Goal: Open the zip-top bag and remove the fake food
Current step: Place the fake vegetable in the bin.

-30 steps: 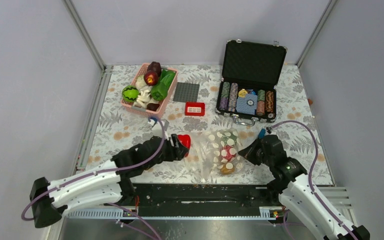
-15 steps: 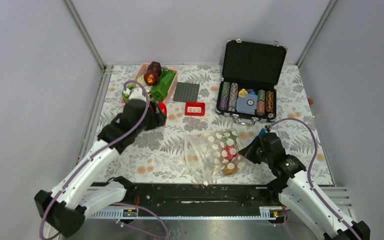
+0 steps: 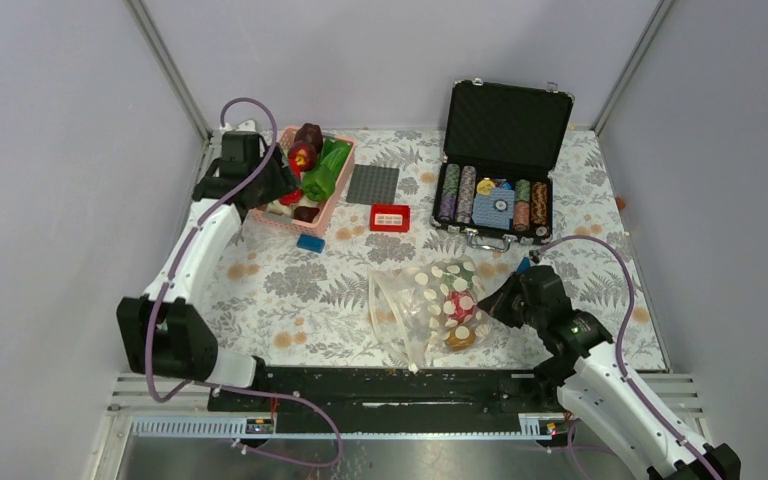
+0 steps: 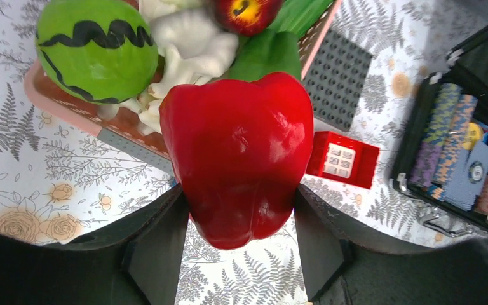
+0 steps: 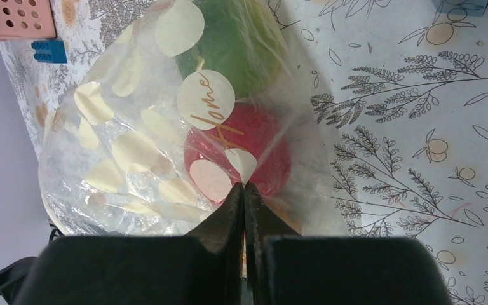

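Note:
The pepper hangs over the near edge of the pink basket, so my left gripper needs to move outward and down next, over the white pieces between the melon and the apple.
The clear zip-top bag with cream dots lies near the front middle, its mouth towards the left. It also shows in the right wrist view, holding a green piece and a red piece. My right gripper is shut on the bag's right end, jaws pinched on the plastic. My left gripper is shut on a glossy red pepper, held over the near edge of the pink basket.
The pink basket at the back left holds a green striped melon, a red apple and white mushroom pieces. A small blue block, a grey baseplate, a red box and the open poker-chip case lie further back.
My left arm has swung from beside the bag to the pink basket at the back left, carrying the red pepper. The right gripper and the bag have stayed put.

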`<state>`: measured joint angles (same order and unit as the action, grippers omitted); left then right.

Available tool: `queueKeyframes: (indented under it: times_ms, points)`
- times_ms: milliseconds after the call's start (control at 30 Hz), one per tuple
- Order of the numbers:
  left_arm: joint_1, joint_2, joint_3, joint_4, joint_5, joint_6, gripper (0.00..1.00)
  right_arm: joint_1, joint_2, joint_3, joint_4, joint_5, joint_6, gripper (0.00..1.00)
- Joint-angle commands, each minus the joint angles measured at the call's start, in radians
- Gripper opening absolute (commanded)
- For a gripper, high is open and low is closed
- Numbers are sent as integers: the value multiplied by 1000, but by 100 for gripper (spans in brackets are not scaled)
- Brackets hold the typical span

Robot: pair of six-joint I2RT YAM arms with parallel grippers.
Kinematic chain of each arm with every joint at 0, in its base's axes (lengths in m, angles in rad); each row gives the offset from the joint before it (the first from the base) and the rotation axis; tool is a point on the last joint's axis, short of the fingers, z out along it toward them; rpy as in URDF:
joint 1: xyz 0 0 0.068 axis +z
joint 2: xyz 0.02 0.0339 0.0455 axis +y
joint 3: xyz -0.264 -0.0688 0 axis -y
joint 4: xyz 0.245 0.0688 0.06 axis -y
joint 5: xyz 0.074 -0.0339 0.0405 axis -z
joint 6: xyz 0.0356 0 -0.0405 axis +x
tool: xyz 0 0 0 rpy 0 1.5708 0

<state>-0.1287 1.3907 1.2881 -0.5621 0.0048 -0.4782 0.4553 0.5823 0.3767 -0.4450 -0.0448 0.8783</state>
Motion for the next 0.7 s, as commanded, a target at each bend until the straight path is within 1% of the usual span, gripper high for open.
queueKeyframes:
  times_ms: [0,167,333,500,667]
  points:
    - [15,47,25,78,55,10,52,-4,14,13,2,3,-28,0]
    - [33,110,41,139,24,5,53,-4,22,9,5,2,-35,0]
    - [68,218,146,105,17,9,52,-4,28,-2,15,-1,-36,0]
    - [92,302,214,96,32,-48,52,-5,34,-6,24,-1,-34,0]
    - [97,336,225,105,-14,-116,52,-6,42,-5,27,0,-36,0]
